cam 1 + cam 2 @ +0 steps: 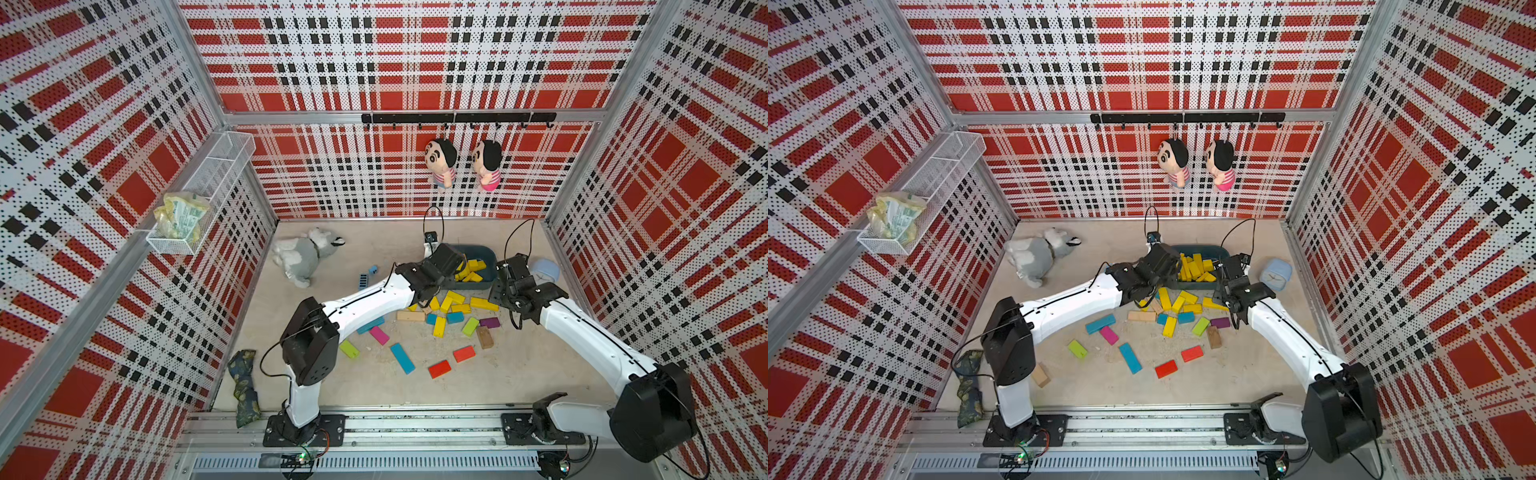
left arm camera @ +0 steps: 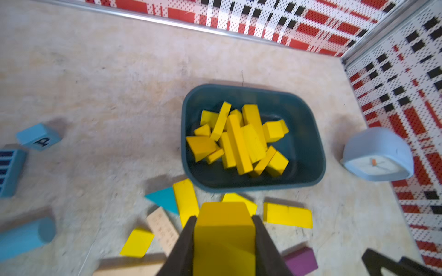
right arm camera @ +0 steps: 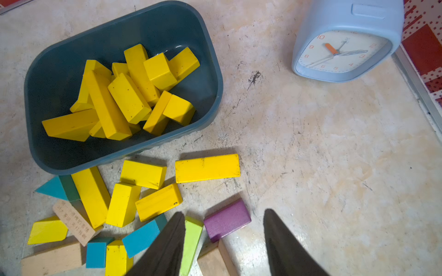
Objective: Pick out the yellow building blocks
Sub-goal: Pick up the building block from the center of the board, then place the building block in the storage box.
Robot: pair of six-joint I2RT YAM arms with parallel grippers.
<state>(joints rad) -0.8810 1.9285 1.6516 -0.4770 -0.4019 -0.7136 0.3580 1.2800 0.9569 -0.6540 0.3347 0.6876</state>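
The yellow blocks are heaped in the teal bin's left and middle parts, so my left gripper will next move outward and down to there to release its block.
Several yellow building blocks (image 2: 239,141) lie heaped in a dark teal bin (image 2: 318,153) toward the back of the table; the pile (image 3: 129,98) also shows in the right wrist view and in both top views (image 1: 471,270) (image 1: 1196,268). More yellow blocks (image 3: 207,168) lie loose on the table just in front of the bin (image 1: 453,301). My left gripper (image 2: 224,217) is shut on a yellow block (image 2: 223,236), held above the loose ones near the bin's front wall. My right gripper (image 3: 224,211) hangs open over a purple block (image 3: 227,219), holding nothing.
A pale blue clock (image 3: 344,52) lies right of the bin by the right wall. Lime (image 3: 192,239), teal, tan, red (image 1: 439,368) and blue (image 1: 402,358) blocks are scattered in mid-table. A plush dog (image 1: 301,255) lies back left, and a dark cloth (image 1: 245,386) front left.
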